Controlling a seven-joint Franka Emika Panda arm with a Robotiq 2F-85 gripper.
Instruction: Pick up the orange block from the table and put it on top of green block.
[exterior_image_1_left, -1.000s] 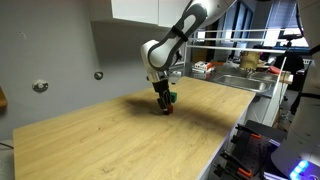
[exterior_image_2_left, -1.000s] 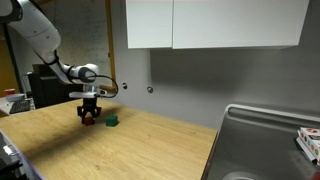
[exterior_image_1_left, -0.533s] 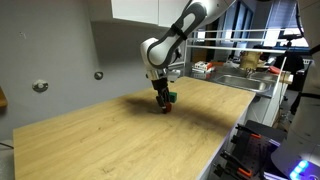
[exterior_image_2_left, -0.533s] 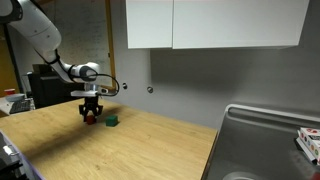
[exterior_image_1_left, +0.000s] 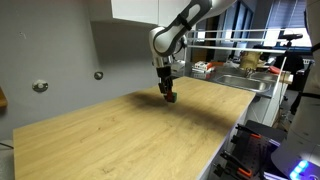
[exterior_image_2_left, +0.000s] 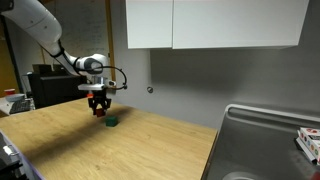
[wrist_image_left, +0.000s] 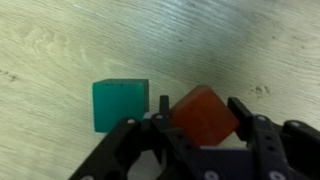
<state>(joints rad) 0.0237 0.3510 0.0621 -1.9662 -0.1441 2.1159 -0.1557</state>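
I will next move my gripper toward the left in the wrist view, over the green block's top side (wrist_image_left: 120, 104), to release, because the orange block I am holding still hangs beside it.
In the wrist view my gripper (wrist_image_left: 200, 108) is shut on the orange block (wrist_image_left: 205, 115), held between the two black fingers above the table (wrist_image_left: 60, 50). The green block (wrist_image_left: 120, 104) lies on the wood just left of the held block. In both exterior views the gripper (exterior_image_1_left: 167, 93) (exterior_image_2_left: 99, 108) hangs a little above the tabletop with the orange block (exterior_image_2_left: 99, 111) in it. The green block (exterior_image_2_left: 112, 121) sits on the table close beside it, also partly seen in an exterior view (exterior_image_1_left: 173, 97).
A grey wall with a white cabinet (exterior_image_2_left: 210, 22) stands behind the table (exterior_image_1_left: 120, 140). A metal sink (exterior_image_2_left: 265, 140) sits at the table's end. Shelves with clutter (exterior_image_1_left: 240, 65) lie beyond the arm. Dark equipment (exterior_image_2_left: 45, 85) stands behind the robot.
The gripper has lifted the orange block off the table and moved it toward the green block.
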